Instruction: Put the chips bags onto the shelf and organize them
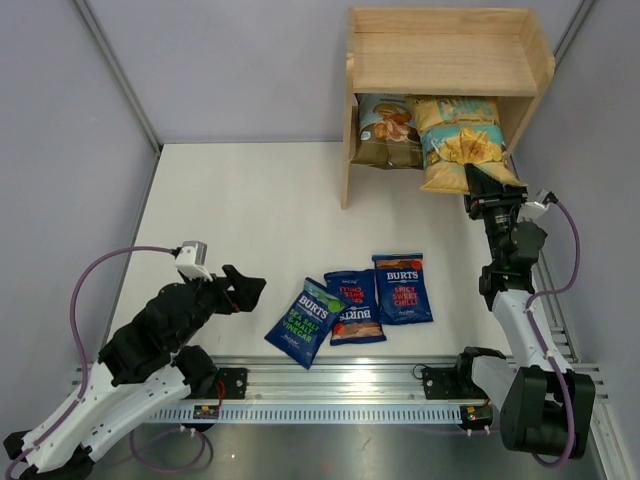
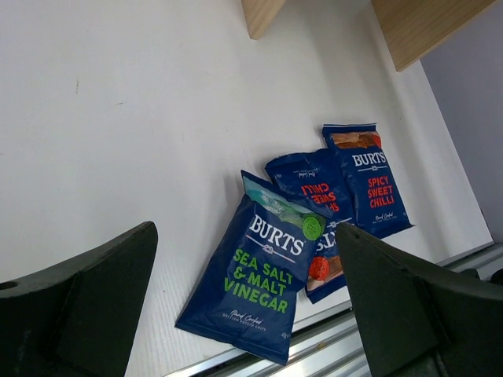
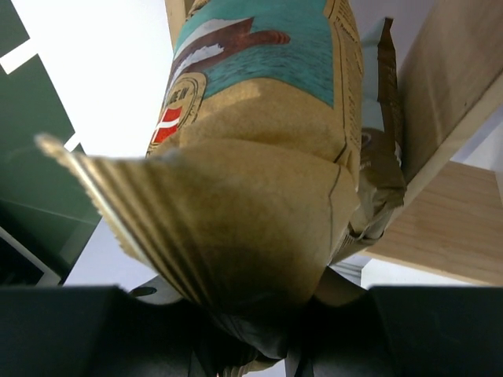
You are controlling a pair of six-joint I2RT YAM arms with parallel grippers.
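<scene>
The tan-and-teal bag [image 1: 455, 145] sticks out past the shelf's front. My right gripper will next push it outward to the lower level's free side [image 1: 507, 118] and let go of it.
The wooden shelf [image 1: 450, 60] stands at the back right. On its lower tier the light-blue-and-olive bag [image 1: 385, 130] sits at the left. The tan-and-teal chips bag [image 1: 455, 145] leans out beside it, its bottom end clamped in my right gripper [image 1: 482, 185]; the bag fills the right wrist view [image 3: 259, 196]. Three dark-blue BURTS bags lie on the table: sea salt [image 1: 305, 320], the middle one [image 1: 355, 305], spicy sweet chilli [image 1: 402, 288]. They also show in the left wrist view [image 2: 267, 275]. My left gripper [image 1: 245, 290] is open and empty, left of them.
The shelf's top tier [image 1: 440, 45] holds nothing. A metal rail [image 1: 330, 385] runs along the table's near edge. Grey walls close in the left, back and right. The white table [image 1: 240, 210] lies bare between the left arm and the shelf.
</scene>
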